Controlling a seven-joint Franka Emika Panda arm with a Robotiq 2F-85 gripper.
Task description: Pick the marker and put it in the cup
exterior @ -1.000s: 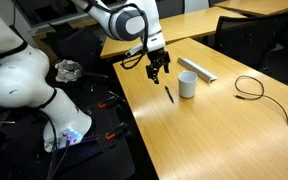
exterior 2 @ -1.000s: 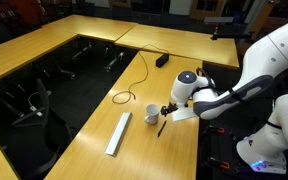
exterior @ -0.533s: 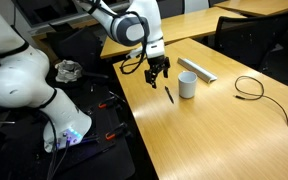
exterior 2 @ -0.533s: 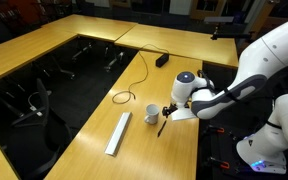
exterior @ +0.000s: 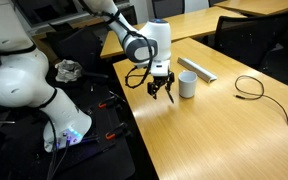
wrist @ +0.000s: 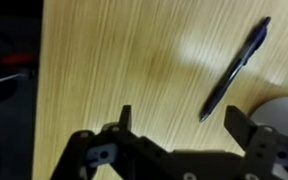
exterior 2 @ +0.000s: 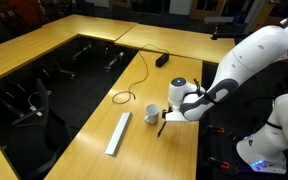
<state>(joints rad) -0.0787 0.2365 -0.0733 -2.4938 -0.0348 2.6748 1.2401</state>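
The robot should move its gripper down and toward the right in the wrist view to close, because the marker's near end (exterior: 169, 96) (wrist: 209, 112) lies below and off-center that way.
The marker (wrist: 234, 68), a thin dark pen-like stick, lies flat on the wooden table; it also shows in an exterior view (exterior: 170, 95) and in an exterior view (exterior 2: 162, 128). The small white cup (exterior: 187, 85) stands just beside it, seen also in an exterior view (exterior 2: 151, 115) and as a pale edge in the wrist view (wrist: 280, 112). My gripper (wrist: 182, 118) is open and empty, low over the table right above the marker's near end, also visible in an exterior view (exterior: 162, 91). The marker's tip lies between the fingers in the wrist view.
A long pale grey flat bar (exterior: 197, 68) lies behind the cup, also seen in an exterior view (exterior 2: 117, 133). A black looped cable (exterior: 250, 88) lies further along the table. The table edge (exterior: 124, 95) drops off close to the gripper.
The gripper has moved down and toward the marker, from above the table to just over the marker. The marker and cup have not moved.
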